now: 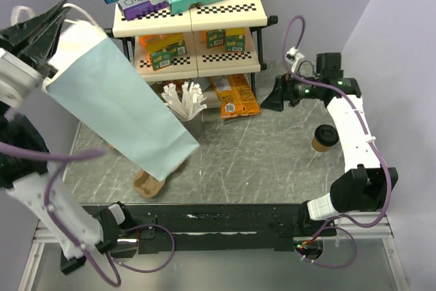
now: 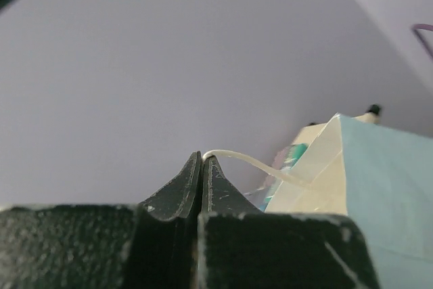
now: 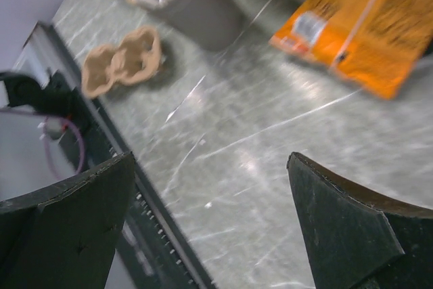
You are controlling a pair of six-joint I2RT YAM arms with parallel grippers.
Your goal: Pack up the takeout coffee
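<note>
My left gripper swings to the right in the top view next, lowers the bag there and releases its handle, since bare tabletop lies beside the takeout coffee [image 1: 325, 137].
The takeout coffee [image 1: 325, 137], a tan paper cup with a black lid, stands upright on the table at the right, close beside my right arm. My right gripper [image 1: 275, 95] is open and empty, up-left of the cup near the shelf's foot. In the right wrist view it [image 3: 210, 225] hovers over bare table, and the cup is out of that view. My left gripper [image 1: 61, 9] is raised at the far left, shut on the white handle [image 2: 233, 157] of a light-blue paper bag [image 1: 116, 100]. The bag [image 2: 385, 194] hangs slanted down to the right.
A brown pulp cup carrier [image 1: 150, 183] lies under the bag's lower end, also in the right wrist view [image 3: 122, 62]. A grey cup of white sticks [image 1: 185, 103] and orange snack bags [image 1: 235, 97] sit before a cream shelf [image 1: 191, 15] of boxes.
</note>
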